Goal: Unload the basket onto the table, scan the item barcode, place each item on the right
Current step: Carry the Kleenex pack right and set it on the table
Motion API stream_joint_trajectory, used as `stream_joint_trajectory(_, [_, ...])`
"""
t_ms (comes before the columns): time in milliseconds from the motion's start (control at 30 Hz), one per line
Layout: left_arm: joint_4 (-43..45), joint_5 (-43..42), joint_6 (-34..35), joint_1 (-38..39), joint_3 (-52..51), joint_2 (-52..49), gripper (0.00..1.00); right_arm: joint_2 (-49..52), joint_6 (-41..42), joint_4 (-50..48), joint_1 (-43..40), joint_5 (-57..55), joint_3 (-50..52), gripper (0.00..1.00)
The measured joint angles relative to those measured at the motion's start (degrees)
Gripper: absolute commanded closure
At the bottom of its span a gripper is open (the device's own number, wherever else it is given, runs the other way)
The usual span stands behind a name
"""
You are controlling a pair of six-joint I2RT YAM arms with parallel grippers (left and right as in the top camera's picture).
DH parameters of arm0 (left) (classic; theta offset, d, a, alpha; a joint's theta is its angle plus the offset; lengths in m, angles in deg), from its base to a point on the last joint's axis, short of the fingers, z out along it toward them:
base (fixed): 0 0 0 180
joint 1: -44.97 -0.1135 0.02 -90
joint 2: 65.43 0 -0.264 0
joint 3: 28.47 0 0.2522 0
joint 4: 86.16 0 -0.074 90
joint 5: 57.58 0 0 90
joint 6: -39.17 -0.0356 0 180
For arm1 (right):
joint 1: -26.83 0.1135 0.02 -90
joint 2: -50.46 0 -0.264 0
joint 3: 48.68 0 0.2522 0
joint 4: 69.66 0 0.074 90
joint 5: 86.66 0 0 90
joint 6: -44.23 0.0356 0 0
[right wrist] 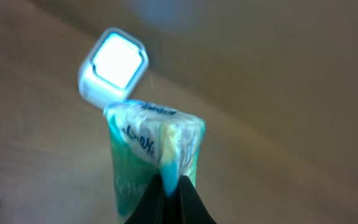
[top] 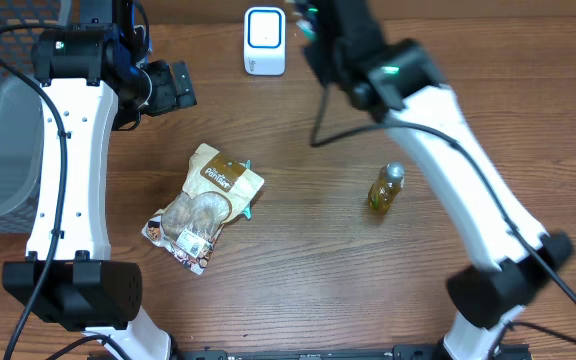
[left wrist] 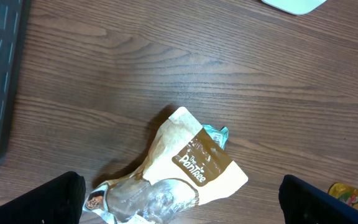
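Note:
My right gripper needs to first carry the packet back from the scanner, to the right in the overhead view, to let go of the packet (top: pixel 308 14) on bare wood beside the bottle.
My right gripper (right wrist: pixel 170 190) is shut on a green and white soft packet (right wrist: pixel 148 143), pinching its lower edge. The packet hangs in the air close to the white barcode scanner (right wrist: pixel 114 61), whose window glows. From overhead the right gripper (top: pixel 306 28) sits just right of the scanner (top: pixel 265 41), and only a sliver of the packet (top: pixel 308 14) shows. My left gripper (top: pixel 173 88) is open and holds nothing, hovering above a tan snack bag (top: pixel 208 205). In the left wrist view the bag (left wrist: pixel 188 165) lies on the wood between the two wide-apart black fingers (left wrist: pixel 51 202).
A small yellow-green bottle (top: pixel 386 187) stands upright on the table at right centre; its edge shows in the left wrist view. A grey basket (top: pixel 3 150) stands at the left edge. The table (top: pixel 308 260) is brown wood.

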Motion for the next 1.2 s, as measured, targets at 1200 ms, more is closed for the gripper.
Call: stream_joint_trajectory(1200, [0.0, 0.0, 0.0, 0.0, 0.0, 0.0, 0.0, 3.2, 27.1, 25.4, -18.7, 19.5, 0.8, 0.61])
